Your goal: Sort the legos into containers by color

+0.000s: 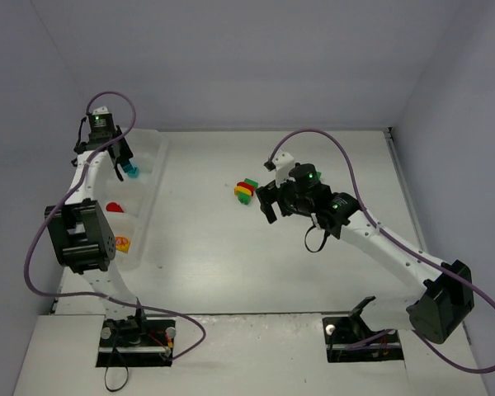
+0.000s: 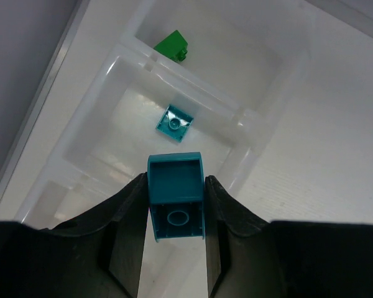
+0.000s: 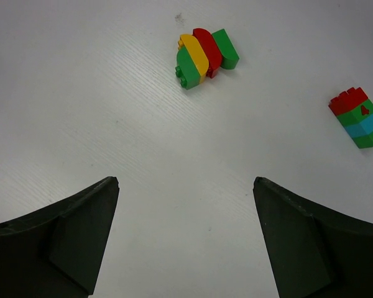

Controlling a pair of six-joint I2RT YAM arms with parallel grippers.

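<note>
The section of the tray below already holds a teal lego, so I will lower my left gripper into that section beside that lego and let go of the matching teal lego there.
My left gripper [image 2: 176,180] is shut on a teal lego [image 2: 176,205] and hangs over the long translucent tray [image 1: 154,157] of containers at the table's left. Below it, one compartment holds another teal lego [image 2: 174,123]; the compartment beyond holds a green lego [image 2: 172,46]. Nearer compartments hold a red lego [image 1: 115,207] and a yellow-orange one [image 1: 122,243]. My right gripper [image 3: 186,186] is open and holds nothing, a little short of a green-yellow-red-green clump [image 3: 205,56] lying on the table. A red-green-blue-green stack [image 3: 359,118] lies to its right.
White table bounded by grey walls at the back and both sides. The tray runs along the left wall. The right arm [image 1: 379,239] stretches diagonally across the right half, with cables looping above both arms.
</note>
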